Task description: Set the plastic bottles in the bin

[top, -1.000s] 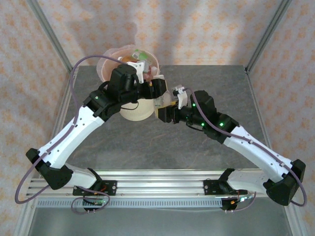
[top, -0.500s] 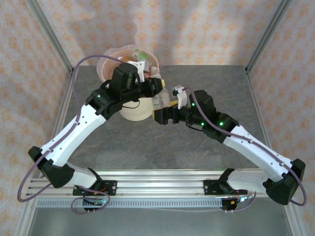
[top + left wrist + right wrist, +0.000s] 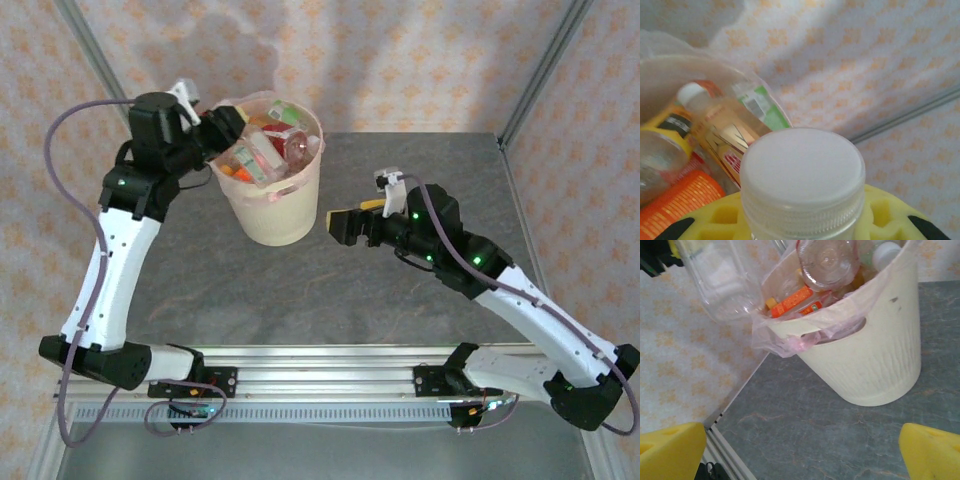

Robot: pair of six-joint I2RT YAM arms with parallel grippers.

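Observation:
The bottles are piled in the bin below my left gripper, so next I need to lower it and tip it toward them to release the clear bottle.
The cream-white bin (image 3: 278, 215) with a pink liner (image 3: 790, 340) stands at the back of the table, piled with several plastic bottles (image 3: 280, 135). My left gripper (image 3: 224, 130) sits at the bin's left rim, shut on a clear bottle (image 3: 247, 158) that hangs over the opening. In the left wrist view that bottle's white cap (image 3: 802, 170) sits between my yellow pads (image 3: 890, 215). The same clear bottle (image 3: 725, 280) hangs above the rim in the right wrist view. My right gripper (image 3: 345, 222) is open to the right of the bin, with nothing between its fingers (image 3: 670, 452).
Grey stone-patterned tabletop (image 3: 400, 290) lies bare in front of and to the right of the bin. Patterned curtain walls and a metal frame post (image 3: 545, 70) close off the back and sides. An aluminium rail (image 3: 320, 375) runs along the near edge.
The grippers met beside the bin and the bottle passed from right to left. My left arm then swung back-left, carrying it over the bin. My right gripper opened and drew back right.

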